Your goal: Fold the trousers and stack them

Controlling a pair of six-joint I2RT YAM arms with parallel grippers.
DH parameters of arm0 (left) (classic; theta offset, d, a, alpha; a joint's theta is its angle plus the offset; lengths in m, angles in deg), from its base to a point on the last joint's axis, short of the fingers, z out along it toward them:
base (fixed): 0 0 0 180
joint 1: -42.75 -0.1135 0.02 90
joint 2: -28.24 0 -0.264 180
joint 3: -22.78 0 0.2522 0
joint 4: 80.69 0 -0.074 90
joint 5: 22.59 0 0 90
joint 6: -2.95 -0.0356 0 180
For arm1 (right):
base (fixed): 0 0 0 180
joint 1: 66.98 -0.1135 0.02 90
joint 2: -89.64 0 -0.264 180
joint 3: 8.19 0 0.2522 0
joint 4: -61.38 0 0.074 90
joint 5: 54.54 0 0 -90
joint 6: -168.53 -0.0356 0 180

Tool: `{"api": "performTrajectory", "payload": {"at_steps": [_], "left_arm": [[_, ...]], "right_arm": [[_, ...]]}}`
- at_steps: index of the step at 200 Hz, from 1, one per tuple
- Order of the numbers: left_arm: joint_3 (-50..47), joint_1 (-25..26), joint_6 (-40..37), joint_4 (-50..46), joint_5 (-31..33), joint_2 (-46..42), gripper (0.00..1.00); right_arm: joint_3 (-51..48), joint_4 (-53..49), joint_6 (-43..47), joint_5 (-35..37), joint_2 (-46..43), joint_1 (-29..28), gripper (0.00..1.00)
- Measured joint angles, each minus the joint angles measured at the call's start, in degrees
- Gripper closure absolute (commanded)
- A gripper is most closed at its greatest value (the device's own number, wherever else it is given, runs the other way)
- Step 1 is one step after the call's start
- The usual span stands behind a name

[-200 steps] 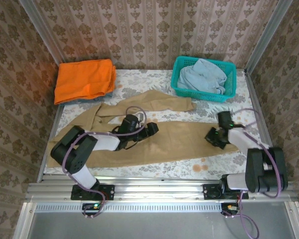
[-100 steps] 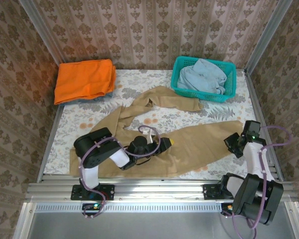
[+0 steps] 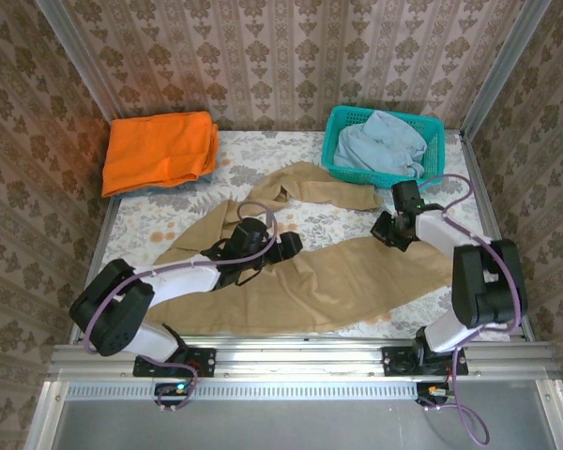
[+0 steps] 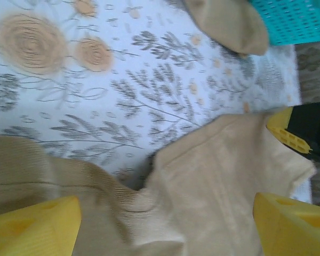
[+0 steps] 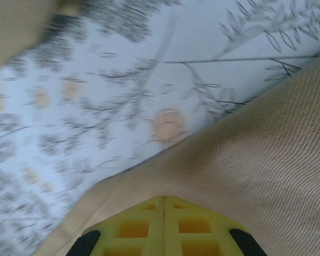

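My right gripper will next move back and toward the side by the trouser leg's hem, then release the small pucker, as that hem lies back of it.
The tan trousers (image 3: 338, 281) lie spread across the flowered table, one leg running right and the other bending up toward the basket. My left gripper (image 3: 286, 246) hovers over the middle of them, open; its yellow fingers (image 4: 32, 226) stand wide apart above a rumpled fold of cloth (image 4: 224, 176). My right gripper (image 3: 387, 231) is at the upper edge of the right leg. It is shut, and the trouser cloth (image 5: 266, 149) runs right up to the closed fingertips (image 5: 164, 213) and looks pinched there.
A teal basket (image 3: 336, 150) holding a pale blue garment (image 3: 385, 141) stands at the back right, close to the right gripper. A folded orange garment (image 3: 159, 150) lies at the back left. Walls enclose the table on three sides.
The right gripper swung from the right edge up and left toward the basket, taking the leg's edge along. The left gripper rose, and the cloth shifted.
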Motion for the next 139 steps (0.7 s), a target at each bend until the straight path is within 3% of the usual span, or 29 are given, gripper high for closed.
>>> {"api": "performTrajectory", "payload": {"at_steps": [55, 108, 139], "left_arm": [[1.4, -0.7, -3.8, -3.3, -2.3, 3.0, 0.17], [-0.2, -4.5, -4.2, -2.3, -5.0, 1.4, 0.17], [-3.2, -6.0, -4.6, -2.7, -5.8, -4.5, 0.17]], "right_arm": [[-10.3, -1.3, -1.2, 0.2, -6.6, 6.4, 1.0], [-20.3, -9.3, 0.3, -0.6, -22.3, 22.7, 1.0], [-20.6, -13.2, 0.5, -0.5, -29.3, 23.3, 0.99]]}}
